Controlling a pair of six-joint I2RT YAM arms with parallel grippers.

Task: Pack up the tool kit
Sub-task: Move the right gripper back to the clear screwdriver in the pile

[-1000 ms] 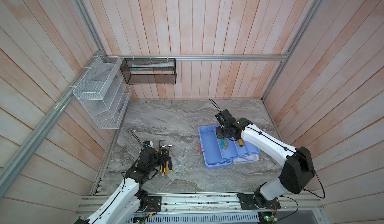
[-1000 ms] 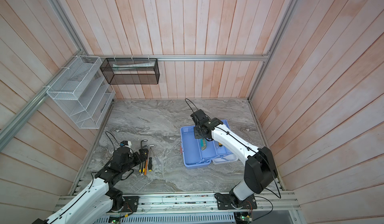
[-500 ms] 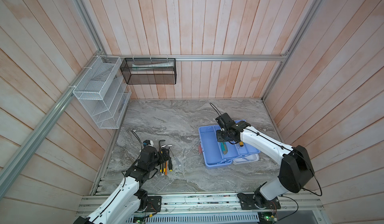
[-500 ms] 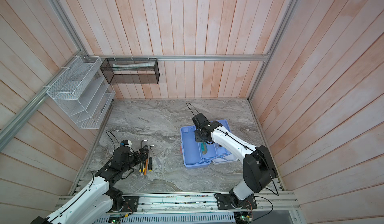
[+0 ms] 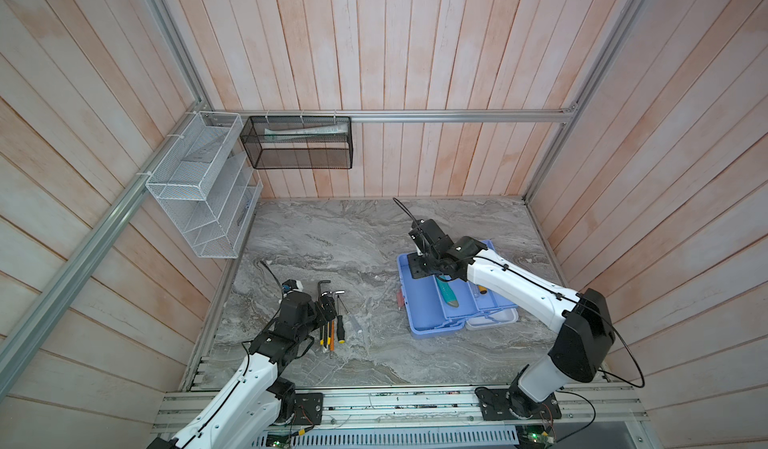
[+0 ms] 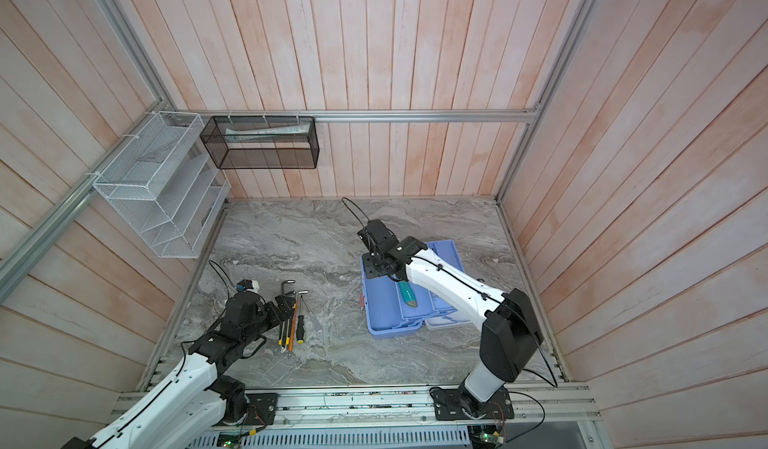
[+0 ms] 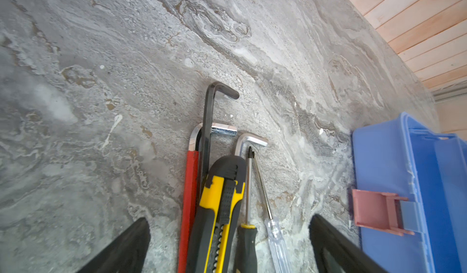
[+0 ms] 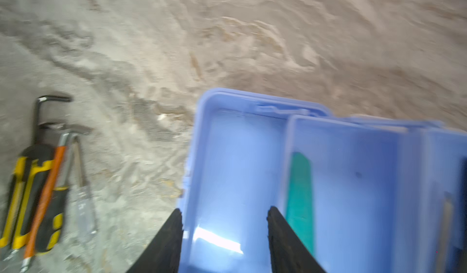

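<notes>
My right gripper moves back and down past the pink-red latch onto the clear handle point(image 5: 357, 326) point(image 8: 86, 214) next. It lies below the gripper beyond the latch, apart from other handles.
The tool kit's light blue toolbox point(image 5: 419, 309) point(image 6: 382, 309) lies open on the right, its white lid point(image 5: 494, 319) sticking out at its front. A teal tool point(image 5: 449, 295) point(image 8: 299, 196) rests in its tray. My right gripper point(image 5: 422, 266) point(image 8: 224, 209) hovers open over the box's empty far-left compartment, holding nothing. The loose tools lie in a row on the left: a yellow-black utility knife point(image 7: 219, 203), a red-handled hex key point(image 7: 190, 183), a black hex key point(image 7: 208, 122), a screwdriver point(image 7: 246, 246) and a clear-handled screwdriver point(image 7: 276, 238). My left gripper point(image 5: 328, 305) point(image 7: 228, 221) stands wide open astride their handles.
A pink-red latch point(image 7: 374, 212) juts from the toolbox's left side. A white wire basket point(image 5: 203, 185) and a black mesh basket point(image 5: 299, 147) hang on the walls at the back left. Wooden walls close in the marbled tabletop point(image 5: 345, 239) on three sides.
My right gripper's jaws have spread wider and it has shifted a little to the left over the toolbox. The left arm has not moved.
</notes>
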